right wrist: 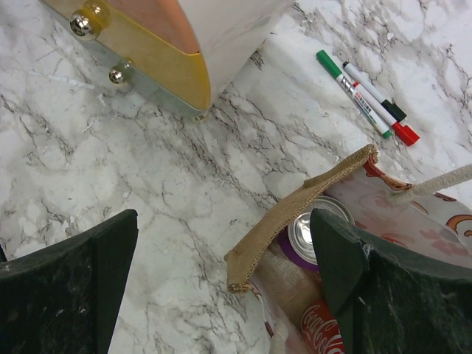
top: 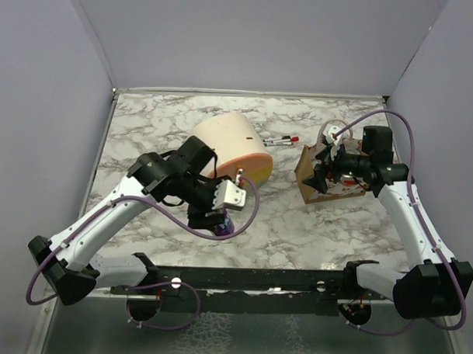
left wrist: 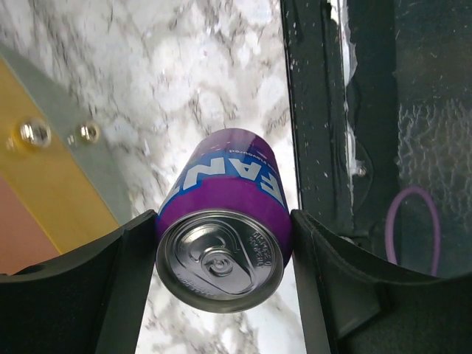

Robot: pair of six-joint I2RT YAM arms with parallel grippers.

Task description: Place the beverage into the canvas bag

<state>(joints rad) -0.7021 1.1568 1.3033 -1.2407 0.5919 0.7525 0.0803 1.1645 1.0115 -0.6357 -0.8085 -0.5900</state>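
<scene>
The can will go down onto bare marble in front of the bag, since that spot is clear. My left gripper will move down and to the right in the top view, lower the can and release it.
The beverage is a purple Fanta can (left wrist: 221,221), seen silver top first. My left gripper (left wrist: 220,225) is shut on its sides and holds it above the marble table, near the front edge. From above, the left gripper (top: 212,211) and the can (top: 225,223) are left of centre. The canvas bag (top: 320,188) stands at the right, tan-brown with pale handles. My right gripper (top: 324,171) is open at the bag's mouth. In the right wrist view the bag's tan rim (right wrist: 302,203) lies between the spread fingers (right wrist: 74,295). A purple can top (right wrist: 317,228) and a red Coca-Cola can (right wrist: 324,328) sit inside.
A large cream-and-orange cylinder (top: 234,146) lies at the middle, just behind my left arm, and shows in the right wrist view (right wrist: 184,44). Markers (top: 283,139) lie left of the bag, with a green and a red one in the right wrist view (right wrist: 369,96). A black rail (top: 248,278) runs along the table's front edge.
</scene>
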